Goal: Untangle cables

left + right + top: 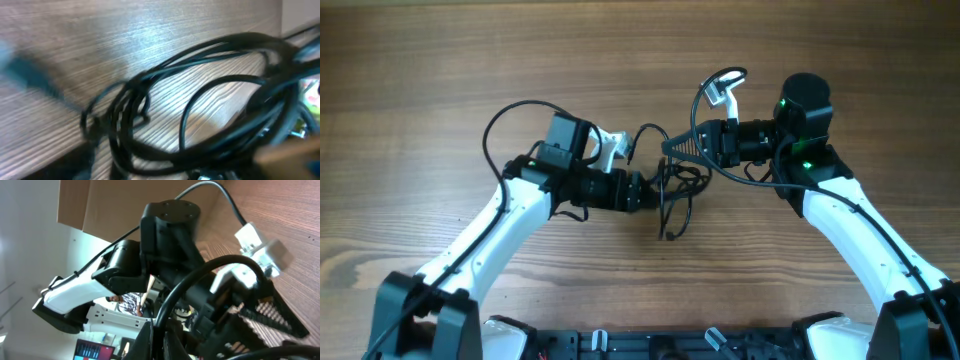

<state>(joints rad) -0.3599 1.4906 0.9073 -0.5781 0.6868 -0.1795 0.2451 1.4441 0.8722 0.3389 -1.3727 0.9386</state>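
My right gripper draws the piece of cable to the right in the overhead view, away from the tangle, and releases it next, as bare tabletop lies there.
The cables [672, 196] are a tangle of thin black loops hanging over the wooden table between my two grippers. My left gripper [648, 192] is at the tangle's left side and is still wide open, starting to close. The left wrist view is blurred and shows the cable loops [127, 107] very close, with my own fingers lost at the lower edge. My right gripper [672, 148] is at the tangle's upper side. In the right wrist view its jaws [162, 340] are shut on one cable strand [220, 261] that arcs up toward the left arm.
The wooden table [440, 60] runs on all sides. Thicker black arm wires loop above the left arm [510, 115] and the right arm [718, 78]. The left arm's white camera mount [610, 148] sits close to the tangle. The robot base [650, 345] is at the front edge.
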